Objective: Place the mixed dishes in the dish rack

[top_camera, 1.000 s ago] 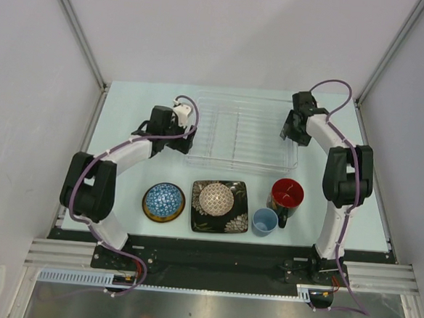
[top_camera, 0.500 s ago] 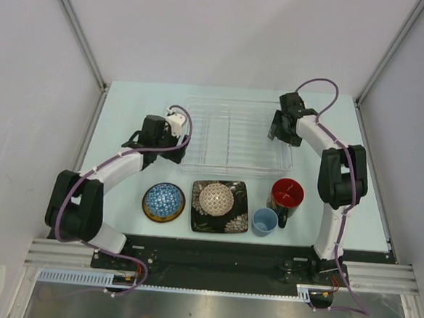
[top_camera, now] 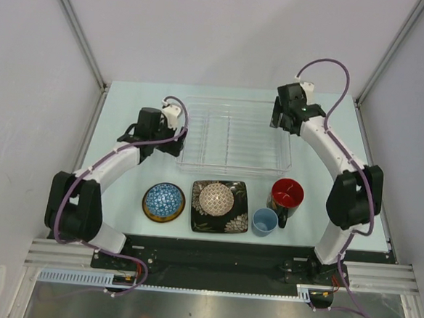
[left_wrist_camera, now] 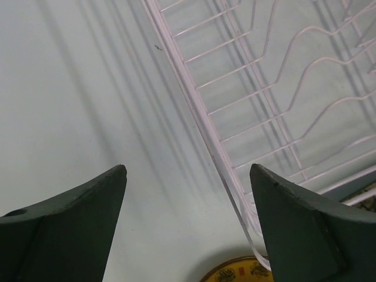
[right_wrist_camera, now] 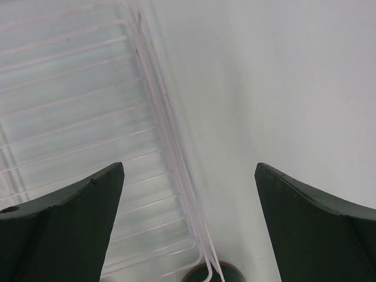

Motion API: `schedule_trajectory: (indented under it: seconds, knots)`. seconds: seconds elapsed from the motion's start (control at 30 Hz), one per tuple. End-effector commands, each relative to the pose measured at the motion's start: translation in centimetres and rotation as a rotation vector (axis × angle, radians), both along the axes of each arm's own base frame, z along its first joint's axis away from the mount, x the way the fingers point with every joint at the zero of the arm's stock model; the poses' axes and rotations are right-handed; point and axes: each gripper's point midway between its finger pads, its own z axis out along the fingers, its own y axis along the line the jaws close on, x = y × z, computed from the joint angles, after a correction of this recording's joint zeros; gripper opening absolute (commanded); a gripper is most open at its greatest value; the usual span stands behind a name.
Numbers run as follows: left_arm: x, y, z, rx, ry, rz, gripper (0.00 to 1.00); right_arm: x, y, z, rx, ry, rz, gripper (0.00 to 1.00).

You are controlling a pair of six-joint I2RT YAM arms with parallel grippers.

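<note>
The beige bowl covers the plate [top_camera: 226,222], so my right gripper will go back, down and to the left in the top view, onto the beige bowl's saucer-side rim.
The dish rack [top_camera: 235,135], an open rack made of white wire, lies mid-table. My left gripper [top_camera: 173,138] hangs open over its left wall [left_wrist_camera: 202,117], one finger on each side [left_wrist_camera: 188,170]. My right gripper [top_camera: 283,124] stands wide open over the rack's right wall [right_wrist_camera: 158,117], holding nothing [right_wrist_camera: 189,167]. In front of the rack, a blue mosaic bowl [top_camera: 164,198] rests on a yellow saucer [top_camera: 147,211]. A beige bowl [top_camera: 216,198] sits on the black square plate [top_camera: 226,222]. A black mug with a red inside [top_camera: 287,193] and a light-blue cup [top_camera: 264,222] stand to their right.
The saucer's rim [left_wrist_camera: 235,271] shows at the bottom of the left wrist view, the mug's rim [right_wrist_camera: 214,275] at the bottom of the right one. White walls and metal posts enclose the table on three sides.
The rack has slid a little to the left. My right gripper has opened wide and risen off the rack's right wall. My left gripper has drifted left with the rack.
</note>
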Motion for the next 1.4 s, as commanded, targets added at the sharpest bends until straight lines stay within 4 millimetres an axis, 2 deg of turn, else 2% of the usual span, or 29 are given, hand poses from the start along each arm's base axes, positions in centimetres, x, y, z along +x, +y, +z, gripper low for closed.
schedule_trajectory:
  seconds: [0.0, 0.03, 0.07, 0.1, 0.13, 0.17, 0.2, 0.23, 0.27, 0.3, 0.33, 0.37, 0.4, 0.47, 0.5, 0.57, 0.6, 0.63, 0.7, 0.9, 1.1, 1.23, 1.37]
  knots:
    - [-1.0, -1.0, 6.4, -0.113, -0.071, -0.017, 0.99, -1.6, 2.8, 10.2, -0.066, -0.227, 0.101, 1.00]
    - [-1.4, -1.0, 9.1, -0.143, -0.116, -0.017, 1.00, -2.1, 4.1, 11.0, -0.067, -0.241, 0.145, 1.00]
    - [-2.0, -1.3, 10.5, -0.175, -0.129, -0.042, 1.00, -3.0, 5.3, 11.4, -0.078, -0.237, 0.197, 1.00]
    - [-2.5, -0.6, 11.4, -0.187, -0.127, -0.029, 1.00, -4.8, 8.4, 12.3, -0.073, -0.251, 0.290, 1.00]
    - [-2.5, -0.4, 13.6, -0.207, -0.161, -0.026, 1.00, -5.8, 10.0, 12.2, -0.077, -0.244, 0.340, 1.00]
    - [-3.2, 0.1, 15.6, -0.221, -0.199, -0.025, 1.00, -7.5, 11.5, 11.7, -0.086, -0.212, 0.400, 1.00]
    - [-3.6, 1.3, 16.2, -0.224, -0.194, 0.001, 1.00, -8.7, 13.0, 11.2, -0.083, -0.194, 0.445, 1.00]
    - [-3.8, 2.0, 17.7, -0.229, -0.221, 0.015, 1.00, -11.5, 16.4, 10.7, -0.079, -0.180, 0.546, 0.99]
    - [-4.2, 2.9, 18.6, -0.231, -0.241, 0.028, 1.00, -13.4, 17.8, 9.2, -0.085, -0.131, 0.610, 0.98]
    - [-4.6, 4.3, 18.5, -0.229, -0.227, 0.061, 1.00, -15.0, 19.1, 8.4, -0.074, -0.108, 0.645, 0.97]
    - [-5.0, 4.9, 18.2, -0.223, -0.218, 0.064, 1.00, -17.8, 21.8, 7.0, -0.078, -0.074, 0.732, 0.90]
    - [-5.2, 5.6, 17.7, -0.215, -0.205, 0.082, 1.00, -19.3, 22.5, 5.8, -0.093, -0.037, 0.765, 0.88]
    - [-5.7, 7.2, 17.2, -0.208, -0.190, 0.124, 1.00, -20.6, 23.4, 4.9, -0.099, -0.013, 0.796, 0.85]
    - [-6.5, 8.3, 15.4, -0.212, -0.146, 0.142, 1.00, -23.3, 25.4, 2.9, -0.067, 0.048, 0.850, 0.79]
    - [-6.9, 9.5, 14.9, -0.215, -0.135, 0.179, 1.00, -23.8, 25.6, 2.1, -0.058, 0.071, 0.854, 0.79]
    - [-7.6, 10.2, 13.3, -0.228, -0.106, 0.185, 1.00, -25.1, 26.7, 0.6, -0.026, 0.119, 0.881, 0.81]
    - [-7.8, 11.2, 13.1, -0.224, -0.109, 0.211, 1.00, -25.5, 26.8, 0.1, -0.023, 0.134, 0.887, 0.82]
    - [-8.1, 11.5, 12.1, -0.229, -0.089, 0.220, 1.00, -25.7, 27.2, -0.1, -0.008, 0.137, 0.896, 0.81]
    - [-8.2, 12.5, 11.3, -0.228, -0.085, 0.248, 1.00, -27.0, 27.9, -0.9, 0.010, 0.172, 0.931, 0.81]
    - [-8.6, 13.8, 8.5, -0.200, -0.040, 0.302, 1.00, -28.9, 29.1, -4.3, -0.011, 0.242, 0.972, 0.82]
    - [-8.6, 14.6, 8.5, -0.173, -0.047, 0.330, 1.00, -29.6, 30.1, -7.7, -0.046, 0.293, 0.984, 0.82]
    - [-8.8, 14.6, 9.0, -0.171, -0.062, 0.328, 1.00, -29.1, 29.9, -10.1, -0.105, 0.318, 0.979, 0.82]
    - [-9.0, 14.6, 9.3, -0.168, -0.075, 0.325, 1.00, -28.5, 29.6, -11.1, -0.117, 0.337, 0.972, 0.78]
